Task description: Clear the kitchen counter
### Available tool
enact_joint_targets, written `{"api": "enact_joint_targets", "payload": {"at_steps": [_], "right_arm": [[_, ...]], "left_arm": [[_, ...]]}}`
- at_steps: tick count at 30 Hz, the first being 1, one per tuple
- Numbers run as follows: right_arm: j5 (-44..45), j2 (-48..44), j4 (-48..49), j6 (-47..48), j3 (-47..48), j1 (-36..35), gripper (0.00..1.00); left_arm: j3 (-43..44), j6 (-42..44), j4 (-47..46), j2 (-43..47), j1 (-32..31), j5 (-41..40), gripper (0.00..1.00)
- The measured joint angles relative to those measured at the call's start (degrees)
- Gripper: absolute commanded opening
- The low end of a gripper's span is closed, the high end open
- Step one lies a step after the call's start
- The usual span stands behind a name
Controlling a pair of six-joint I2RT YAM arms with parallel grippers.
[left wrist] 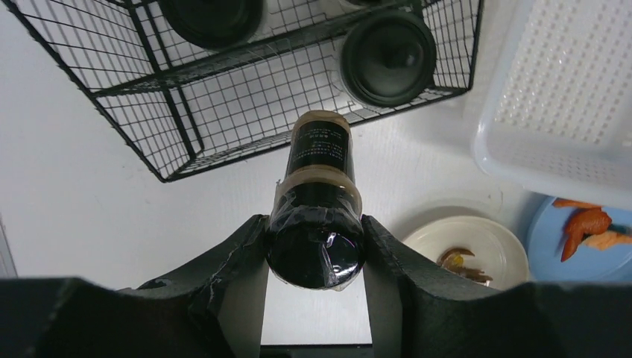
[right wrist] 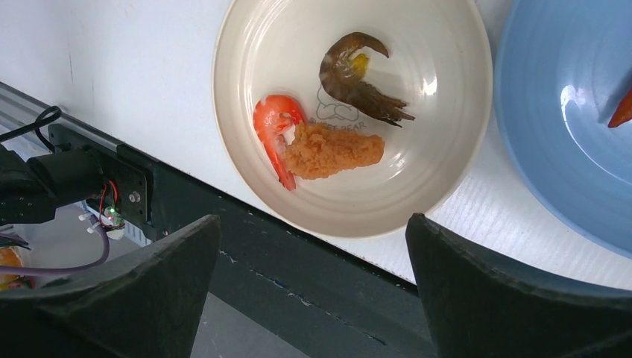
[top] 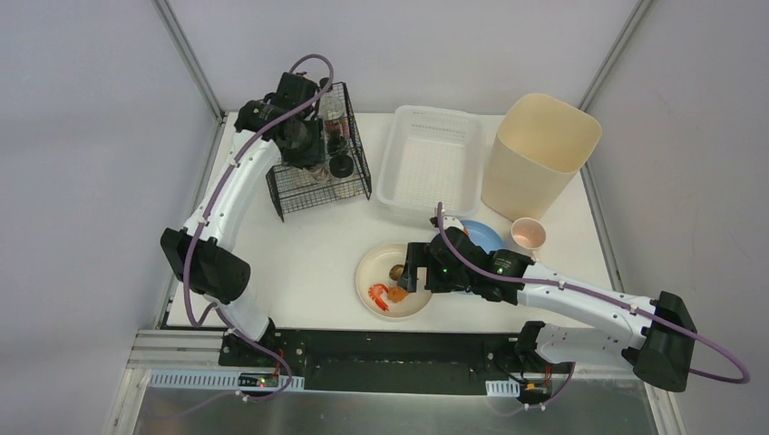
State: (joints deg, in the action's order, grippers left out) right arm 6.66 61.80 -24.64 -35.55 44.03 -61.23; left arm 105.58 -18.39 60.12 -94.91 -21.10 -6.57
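Note:
The dark bottle goes down toward the wire rack [left wrist: 223, 112] next, and my left gripper releases it on the rack's empty near bottom, below the gripper, clear of jars.
The white kitchen counter [top: 299, 258] holds a cream plate [top: 392, 279] with a red shrimp [right wrist: 274, 134], a fried piece [right wrist: 332, 149] and a dark shrimp tail [right wrist: 358, 78]. My right gripper [top: 413, 272] hovers open and empty over the plate's right side; its midpoint in the right wrist view [right wrist: 309, 246] lies by the counter's front edge. My left gripper [top: 304, 145] is shut on a dark bottle [left wrist: 317, 201], held above the counter at the edge of the black wire rack [left wrist: 223, 112].
The wire rack [top: 317, 181] holds black-lidded jars [left wrist: 387, 56]. A white slotted basket [top: 431, 163] and a beige bin [top: 540, 154] stand at the back. A blue plate [top: 485, 234] with orange food and a pink cup [top: 528, 234] sit right of the cream plate.

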Motion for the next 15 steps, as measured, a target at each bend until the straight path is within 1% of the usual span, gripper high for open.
{"api": "enact_joint_targets", "payload": {"at_steps": [6, 15], "right_arm": [[0.0, 0.0, 0.0, 0.0, 0.0, 0.0, 0.99], [0.0, 0.0, 0.0, 0.0, 0.0, 0.0, 0.99]], "left_arm": [[4.9, 0.7, 1.0, -4.6, 4.9, 0.1, 0.0], [5.1, 1.3, 2.0, -10.6, 7.8, 0.6, 0.0]]}}
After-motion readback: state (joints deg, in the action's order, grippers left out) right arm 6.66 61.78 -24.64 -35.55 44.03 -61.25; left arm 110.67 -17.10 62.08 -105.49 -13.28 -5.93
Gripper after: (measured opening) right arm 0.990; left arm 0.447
